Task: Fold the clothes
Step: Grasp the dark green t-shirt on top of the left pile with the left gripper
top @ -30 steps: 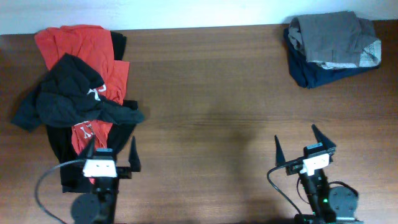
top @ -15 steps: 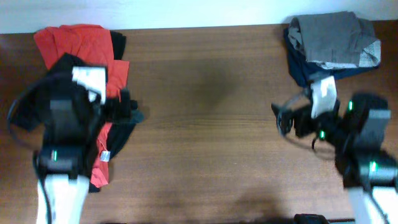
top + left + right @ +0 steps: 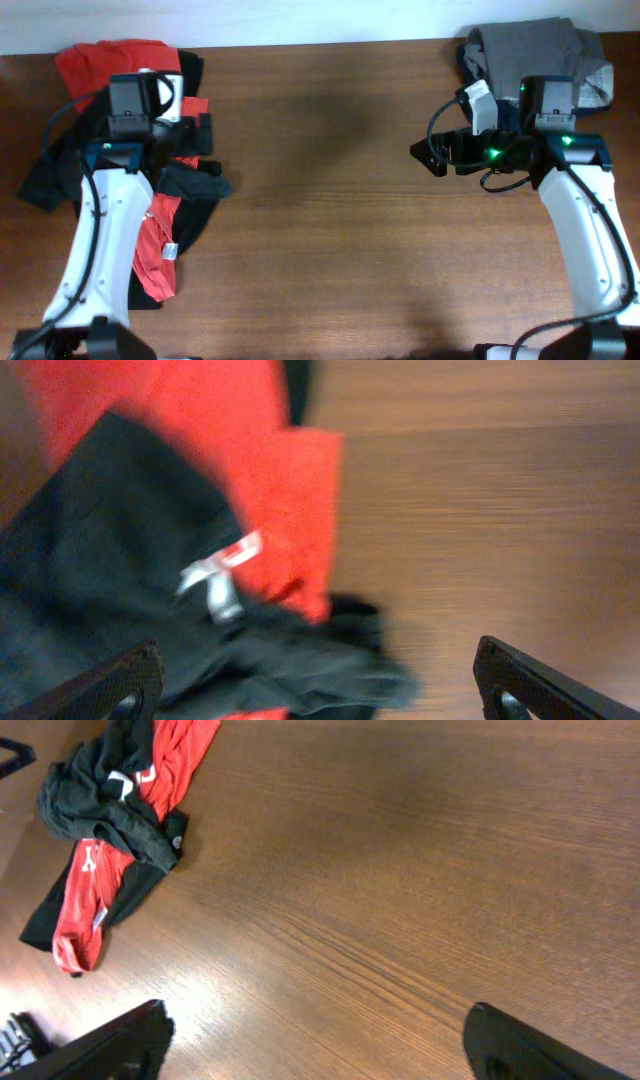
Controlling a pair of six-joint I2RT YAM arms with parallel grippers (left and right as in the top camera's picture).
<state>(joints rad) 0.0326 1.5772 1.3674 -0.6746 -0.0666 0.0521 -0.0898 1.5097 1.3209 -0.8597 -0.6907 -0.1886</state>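
Observation:
The left gripper lowers and shifts to the left in the overhead view onto the crumpled black T-shirt [image 3: 195,180] next, which lies on the red garment [image 3: 110,65].
A crumpled black T-shirt [image 3: 195,180] with white lettering lies on a red garment [image 3: 110,65] in a pile at the table's left. My left gripper [image 3: 200,138] hovers over this pile, open and empty. In the left wrist view its fingers [image 3: 320,690] straddle the black cloth [image 3: 120,560], with the red cloth [image 3: 200,420] and a white label [image 3: 215,585] beyond. My right gripper [image 3: 430,157] is open and empty over bare wood, pointing left. The right wrist view [image 3: 320,1045] shows the pile far off [image 3: 100,805].
A folded grey garment [image 3: 530,45] lies on a navy one [image 3: 463,62] at the back right corner, partly hidden by my right arm. The wooden table [image 3: 320,220] stretches between the two piles. More black cloth [image 3: 40,185] hangs out at the pile's left.
Both arms have come up from the front edge and reached over the table. The left gripper now hovers over the left pile. The right one sits beside the folded stack.

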